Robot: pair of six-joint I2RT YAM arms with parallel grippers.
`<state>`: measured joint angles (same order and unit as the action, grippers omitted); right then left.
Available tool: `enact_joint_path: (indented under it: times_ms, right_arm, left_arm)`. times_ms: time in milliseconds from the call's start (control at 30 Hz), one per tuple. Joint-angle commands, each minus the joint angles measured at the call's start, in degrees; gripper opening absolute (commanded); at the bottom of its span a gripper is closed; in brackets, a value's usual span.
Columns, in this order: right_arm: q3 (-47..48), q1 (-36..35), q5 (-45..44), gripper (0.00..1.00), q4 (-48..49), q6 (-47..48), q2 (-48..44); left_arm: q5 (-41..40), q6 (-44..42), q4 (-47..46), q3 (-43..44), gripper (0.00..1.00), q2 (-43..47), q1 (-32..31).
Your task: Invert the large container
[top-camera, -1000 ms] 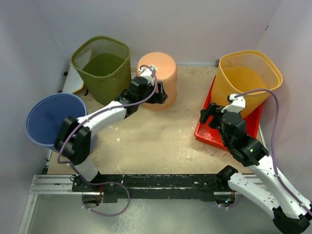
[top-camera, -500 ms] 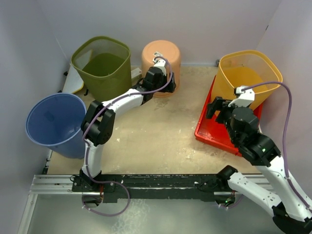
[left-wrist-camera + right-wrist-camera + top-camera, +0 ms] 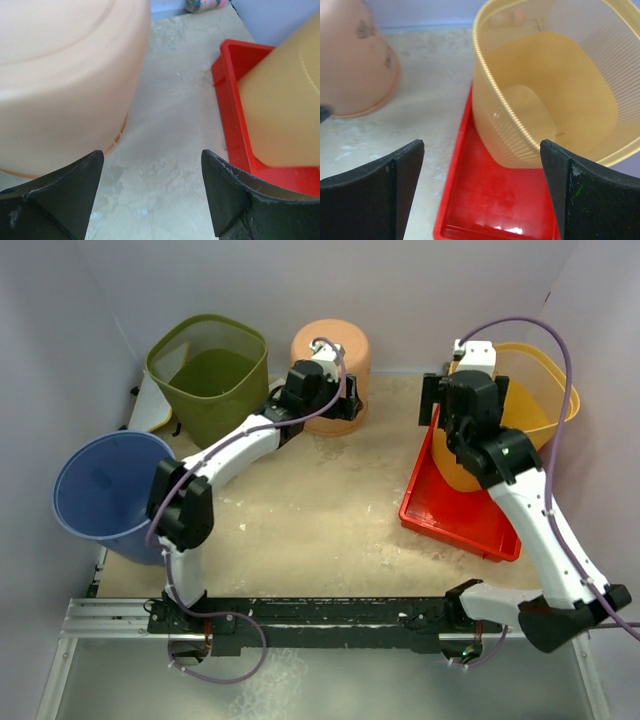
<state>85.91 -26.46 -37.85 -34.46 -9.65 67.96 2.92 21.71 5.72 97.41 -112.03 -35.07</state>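
Next, my right gripper will lower and shift toward the yellow basket (image 3: 535,380), tipping its open fingers astride the basket's rim facing the peach container, since that rim lies off-centre.
A peach container (image 3: 330,348) stands upside down at the back centre, its closed base facing up. My left gripper (image 3: 347,406) is open and empty beside its lower right side; in the left wrist view (image 3: 150,165) the peach wall (image 3: 60,75) fills the left, apart from the fingers. A large yellow ribbed basket (image 3: 535,380) stands open side up, tilted, in a red tray (image 3: 450,512). My right gripper (image 3: 438,422) is open and empty, hovering over the basket's left rim (image 3: 485,100) and the tray (image 3: 500,200); its fingertips (image 3: 482,150) hold nothing.
A green mesh bin (image 3: 210,370) stands at the back left. A blue bucket (image 3: 105,485) stands upright at the left edge. A white object (image 3: 150,405) sits behind them. Walls close the back and sides. The sandy tabletop (image 3: 320,510) lies between the arms.
The peach container has shifted toward the back wall and my left gripper followed it. My right arm rose and swung back, from in front of the tray to the yellow basket's left rim.
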Motion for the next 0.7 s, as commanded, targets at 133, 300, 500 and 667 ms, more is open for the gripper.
enact_joint_path:
  times_ms: [133,300,500,667]
  right_arm:
    - [8.3,11.0,6.6,0.99,-6.0,0.8,9.1]
    - [7.5,15.0,10.0,0.82,-5.9,2.2,11.7]
    - [9.4,16.3,14.2,0.45,-6.6,3.9,12.6]
    - [13.7,16.3,15.2,0.05,-9.9,5.3,14.6]
  left_arm:
    - [13.7,2.9,0.0,-15.7,0.76,18.6,-1.2]
    - [17.0,3.9,0.4,-24.5,0.76,25.0,-2.6]
    - [16.0,3.5,2.8,-30.1,0.76,31.8,-3.0]
    - [14.3,2.7,5.1,-29.6,0.76,36.8,-3.0]
